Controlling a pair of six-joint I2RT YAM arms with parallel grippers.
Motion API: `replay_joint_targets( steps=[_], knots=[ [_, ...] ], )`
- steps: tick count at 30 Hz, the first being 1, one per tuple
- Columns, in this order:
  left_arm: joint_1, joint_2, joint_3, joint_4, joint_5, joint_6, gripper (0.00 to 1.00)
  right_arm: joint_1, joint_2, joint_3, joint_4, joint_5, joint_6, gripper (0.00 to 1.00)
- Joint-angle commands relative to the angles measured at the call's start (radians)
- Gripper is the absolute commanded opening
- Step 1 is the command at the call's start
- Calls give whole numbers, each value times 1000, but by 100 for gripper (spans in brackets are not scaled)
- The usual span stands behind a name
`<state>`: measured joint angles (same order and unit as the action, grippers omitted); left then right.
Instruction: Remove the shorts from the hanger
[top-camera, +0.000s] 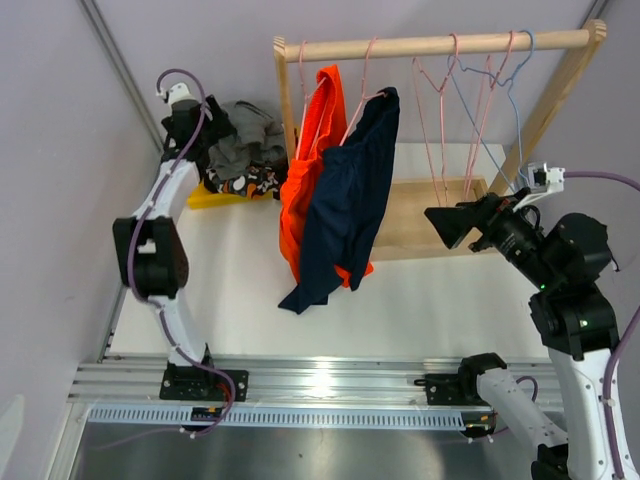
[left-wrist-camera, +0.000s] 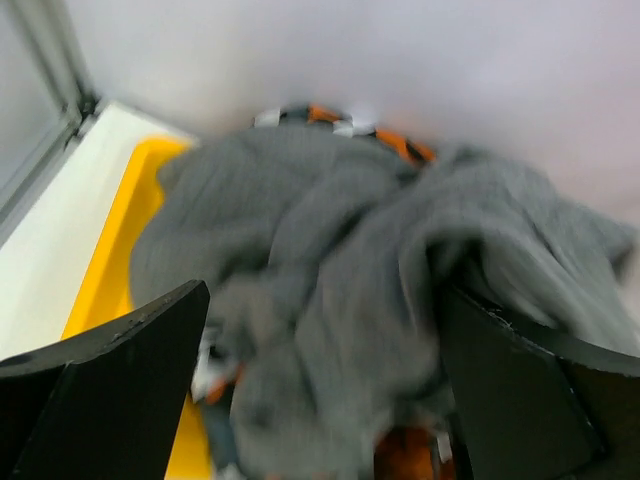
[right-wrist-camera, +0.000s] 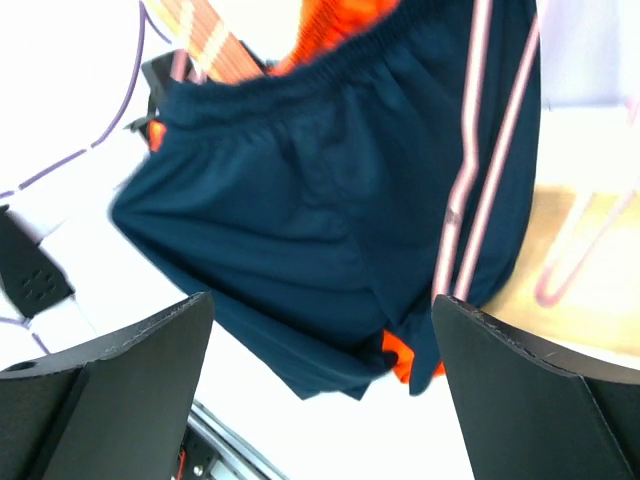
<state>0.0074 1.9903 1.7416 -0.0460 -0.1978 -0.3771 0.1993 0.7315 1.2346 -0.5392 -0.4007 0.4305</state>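
The navy shorts' pink hanger shows bare wire below the wooden bar (top-camera: 440, 45), so the right gripper rises next and moves outward onto that hanger's arm, just below the twisted neck.
Bright orange shorts (top-camera: 312, 150) and navy blue shorts (top-camera: 350, 195) hang on pink hangers from the wooden rail (top-camera: 440, 45). Grey shorts (top-camera: 243, 145) lie on the pile in the yellow bin (top-camera: 205, 197) at the back left, over the patterned orange, black and white shorts (top-camera: 255, 183); black shorts are not clearly visible. My left gripper (top-camera: 190, 125) is open just above the grey shorts (left-wrist-camera: 330, 270). My right gripper (top-camera: 450, 225) is open and empty, right of the navy shorts (right-wrist-camera: 320, 200), facing them.
Several empty pink and blue hangers (top-camera: 480, 90) hang at the rail's right end. The rack's wooden base (top-camera: 425, 215) lies behind my right gripper. Grey walls close in at the left and back.
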Motion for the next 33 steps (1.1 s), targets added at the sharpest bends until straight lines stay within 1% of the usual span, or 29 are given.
replay_joint_targets(
  steps=[1, 2, 3, 4, 5, 6, 7, 8, 9, 10, 11, 12, 14, 15, 18, 19, 20, 21, 22, 23, 24, 25, 27, 30, 33],
  knots=[
    [-11, -310, -152, 84, 47, -19, 99, 5, 2, 110, -4, -19, -29, 99],
    [-11, -411, -178, 86, 60, -17, 99, 5, 9, 132, -1, -29, -26, 99],
    [-11, -459, -201, 80, 87, -7, 99, 5, 16, 170, 11, -41, -19, 99],
    [-11, -505, -276, 65, 93, -3, 99, 5, 20, 187, 22, -53, -15, 99],
    [-11, -595, -306, 57, 104, -3, 99, 5, 35, 203, 36, -79, 6, 99],
    [-11, -645, -335, 54, 112, 4, 99, 6, 45, 216, 77, -98, 22, 99],
    [-11, -694, -444, 52, 119, 4, 99, 6, 54, 235, 108, -118, 39, 99],
    [-11, -797, -483, 54, 123, 3, 99, 8, 80, 242, 169, -154, 72, 99],
    [-11, -850, -560, 54, 121, -2, 99, 6, 100, 249, 200, -167, 89, 99],
    [-11, -902, -630, 52, 127, -8, 99, 6, 118, 267, 229, -173, 105, 99],
    [-11, -951, -663, 19, 144, -9, 99, 12, 143, 284, 251, -176, 117, 99],
    [-11, -1043, -715, -1, 152, -8, 99, 18, 195, 302, 278, -175, 129, 99],
    [-15, -1128, -775, -55, 175, -11, 99, 41, 252, 374, 295, -153, 126, 99],
    [-17, -1203, -810, -130, 178, -14, 99, 81, 310, 402, 288, -107, 101, 99],
    [-21, -1312, -882, -259, 190, -11, 99, 165, 399, 529, 228, 14, 33, 99],
    [-21, -1372, -911, -282, 190, -11, 99, 216, 461, 561, 211, 113, -1, 99],
    [-23, -1396, -921, -332, 220, 3, 99, 238, 495, 627, 178, 155, -16, 99],
    [-21, -1416, -938, -356, 228, 12, 99, 262, 528, 656, 162, 236, -33, 99],
    [-21, -1442, -947, -374, 232, 24, 99, 300, 587, 684, 150, 272, -65, 98],
    [-21, -1453, -950, -424, 230, 36, 100, 320, 614, 704, 137, 302, -79, 98],
    [-21, -1461, -952, -443, 218, 56, 99, 339, 637, 735, 136, 368, -91, 97],
    [-21, -1469, -959, -459, 213, 66, 99, 366, 675, 747, 133, 397, -110, 97],
    [-21, -1495, -982, -474, 209, 81, 99, 382, 706, 766, 128, 485, -119, 97],
    [-21, -1535, -1011, -453, 224, 69, 99, 396, 730, 752, 139, 549, -122, 96],
    [-21, -1541, -1022, -430, 241, 63, 99, 397, 740, 714, 165, 572, -113, 96]
  ],
)
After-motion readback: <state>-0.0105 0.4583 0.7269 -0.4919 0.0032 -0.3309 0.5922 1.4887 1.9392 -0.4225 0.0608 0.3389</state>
